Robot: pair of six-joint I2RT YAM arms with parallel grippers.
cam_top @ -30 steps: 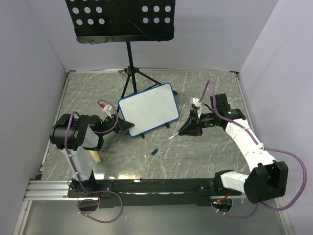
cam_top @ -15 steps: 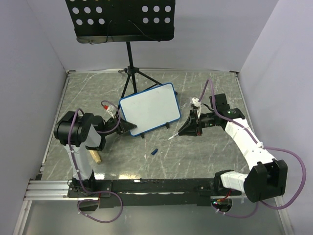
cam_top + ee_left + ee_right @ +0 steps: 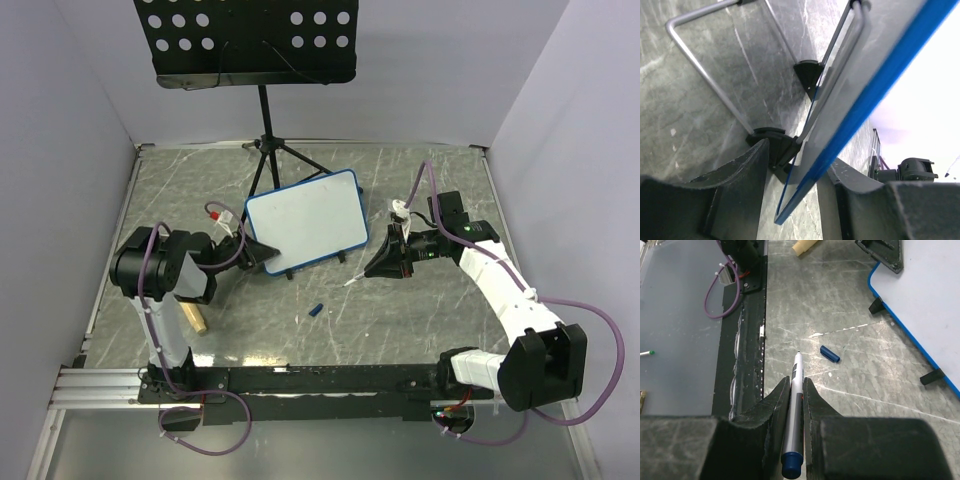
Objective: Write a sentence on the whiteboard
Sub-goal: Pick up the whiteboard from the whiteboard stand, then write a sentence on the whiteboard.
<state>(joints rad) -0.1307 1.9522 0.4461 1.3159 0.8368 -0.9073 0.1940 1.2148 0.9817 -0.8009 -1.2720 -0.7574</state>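
The left gripper needs to stay beside the board's near corner next and close its fingers onto the board's blue edge (image 3: pixel 815 172), because that edge already runs between its open fingers.
The whiteboard (image 3: pixel 305 220) stands tilted on its black feet at mid-table, blue-framed. Its white face is blank, so the sentence is not in view. My left gripper (image 3: pixel 262 258) is at the board's lower-left corner. In the left wrist view the blue edge (image 3: pixel 875 95) runs between the jaws of the left gripper (image 3: pixel 799 165), with a gap to the left finger; the jaws are open. My right gripper (image 3: pixel 372 270) hovers right of the board, shut on an uncapped marker (image 3: pixel 797 390) whose tip points left. The right wrist view shows the board's corner (image 3: pixel 930 300).
A blue marker cap (image 3: pixel 315 311) lies on the table in front of the board. A black perforated music stand (image 3: pixel 255 40) rises on a tripod (image 3: pixel 270 150) behind it. A wooden block (image 3: pixel 196 320) lies near the left arm's base. Walls enclose the table.
My left arm has moved right, bringing its jaws around the board's lower-left corner, and the jaws have widened a little. The right gripper and marker have stayed put.
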